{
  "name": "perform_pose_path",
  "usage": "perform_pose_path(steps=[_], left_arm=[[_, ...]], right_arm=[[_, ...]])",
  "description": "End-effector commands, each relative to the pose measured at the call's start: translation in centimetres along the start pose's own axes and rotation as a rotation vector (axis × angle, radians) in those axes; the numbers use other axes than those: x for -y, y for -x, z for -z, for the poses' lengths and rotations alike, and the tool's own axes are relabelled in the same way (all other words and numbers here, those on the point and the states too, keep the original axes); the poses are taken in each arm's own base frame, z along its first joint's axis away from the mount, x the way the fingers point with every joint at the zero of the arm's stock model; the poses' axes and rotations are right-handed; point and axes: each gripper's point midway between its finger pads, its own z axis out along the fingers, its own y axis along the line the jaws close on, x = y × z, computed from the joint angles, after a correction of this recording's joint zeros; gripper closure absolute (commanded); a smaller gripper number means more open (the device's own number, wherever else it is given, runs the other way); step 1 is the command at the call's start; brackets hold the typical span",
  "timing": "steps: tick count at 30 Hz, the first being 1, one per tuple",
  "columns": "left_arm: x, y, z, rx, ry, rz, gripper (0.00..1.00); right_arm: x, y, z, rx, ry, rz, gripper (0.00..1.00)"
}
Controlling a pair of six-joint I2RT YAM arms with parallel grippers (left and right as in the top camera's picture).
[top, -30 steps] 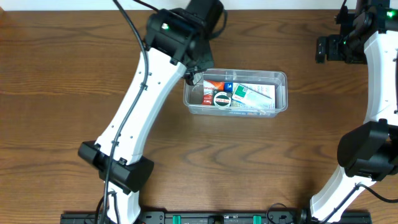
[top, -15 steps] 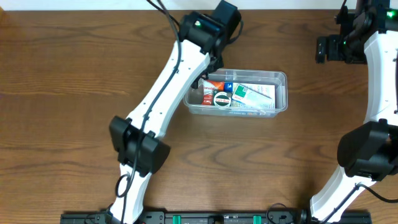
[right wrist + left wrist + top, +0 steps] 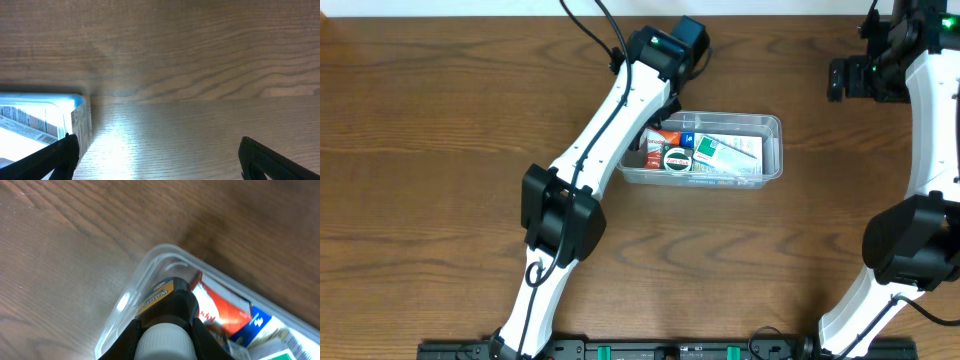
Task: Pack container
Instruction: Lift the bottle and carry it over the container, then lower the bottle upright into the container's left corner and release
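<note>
The left gripper brings the dark bottle (image 3: pixel 162 297) down into the free space between the red packet and the container's end next, then releases it.
The container (image 3: pixel 772 150) is a clear shallow tub in the middle of the table, with packets and boxes inside. My left gripper (image 3: pixel 165 336) is shut on a dark bottle (image 3: pixel 162 297) with a white cap and a yellow label. It holds the bottle over the container's left end (image 3: pixel 150 265), by a red packet (image 3: pixel 220 311). In the overhead view the left gripper (image 3: pixel 643 136) is mostly hidden under the arm. My right gripper (image 3: pixel 157 155) is open and empty above bare table, far right and back (image 3: pixel 840 78).
Inside the container lie a red packet (image 3: pixel 665 137), a round black tin (image 3: pixel 677 158) and a green and white box (image 3: pixel 730 155). A white and blue printed box edge (image 3: pixel 40 117) shows at the left of the right wrist view.
The left arm's elbow has swung to the right and the wrist has shifted slightly right over the container's left end, the bottle still held. The right arm has not moved.
</note>
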Motion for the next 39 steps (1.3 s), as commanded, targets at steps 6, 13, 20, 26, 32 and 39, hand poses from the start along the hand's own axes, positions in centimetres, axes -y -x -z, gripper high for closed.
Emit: perform_pose_path(steps=[6,13,20,26,32,39], left_arm=[[0.1,1.8,-0.8,0.054,-0.014,0.086,0.94],[-0.7,1.4,-3.7,0.032,0.027,0.114,0.94],[-0.9,1.0,-4.5,0.02,0.038,0.115,0.92],[-0.6,0.8,-3.8,0.002,0.01,0.084,0.68],[-0.6,1.2,-1.9,0.016,-0.033,0.058,0.52],[-0.7,2.2,0.8,0.061,-0.093,-0.009,0.34]], right_arm=[[0.2,0.5,1.3,0.035,-0.004,-0.015,0.01],[0.2,0.5,1.3,0.035,-0.004,-0.015,0.01],[0.2,0.5,1.3,0.035,-0.004,-0.015,0.01],[0.2,0.5,1.3,0.035,-0.004,-0.015,0.01],[0.2,0.5,1.3,0.035,-0.004,-0.015,0.01],[0.2,0.5,1.3,0.035,-0.004,-0.015,0.01]])
